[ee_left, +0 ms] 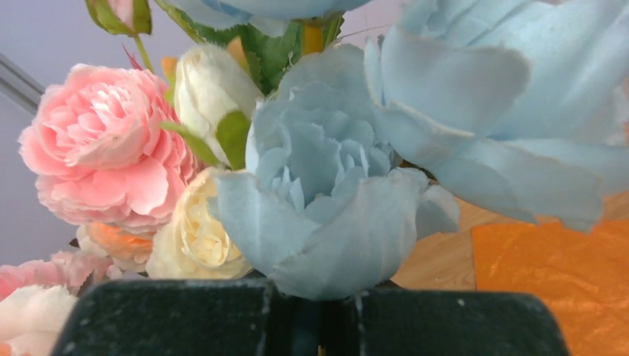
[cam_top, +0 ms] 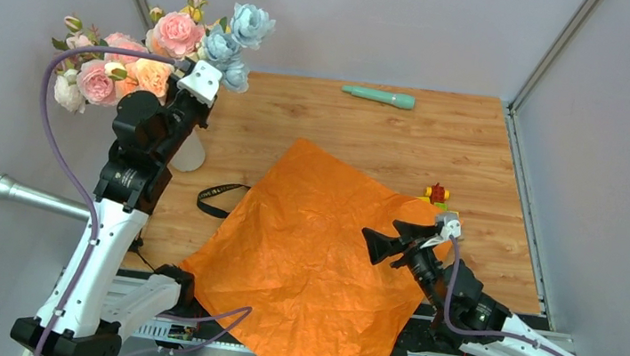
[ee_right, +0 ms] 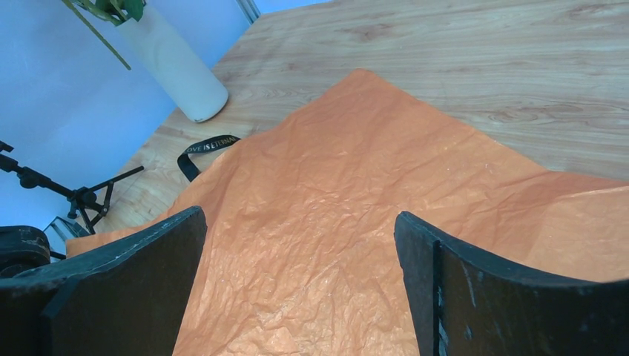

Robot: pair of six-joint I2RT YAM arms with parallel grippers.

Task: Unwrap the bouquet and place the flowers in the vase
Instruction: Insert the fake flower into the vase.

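A stem is hanging outside, and the vase's opening is below the left gripper, to its left in the top view. The left gripper should swing there next, go down and then let go.
The flowers (cam_top: 160, 53), pink, peach, white and pale blue, stand bunched at the far left corner. In the left wrist view a pale blue bloom (ee_left: 326, 200) fills the frame just above my left gripper (ee_left: 315, 326), which is shut on the stems below the blooms. The off-white vase (cam_top: 191, 153) stands under the bunch, partly hidden by the left arm. In the right wrist view, green stems (ee_right: 104, 15) enter the top of the vase (ee_right: 178, 70). The orange paper (cam_top: 311, 258) lies spread flat. My right gripper (ee_right: 300, 219) hovers open above the paper (ee_right: 334, 185), holding nothing.
A black strap (cam_top: 218, 198) lies on the wood left of the paper. At the far edge lies a teal stick (cam_top: 379, 97). Small toy blocks (cam_top: 439, 195) sit by the paper's right corner. A grey metal tube (cam_top: 19, 193) juts in from the left.
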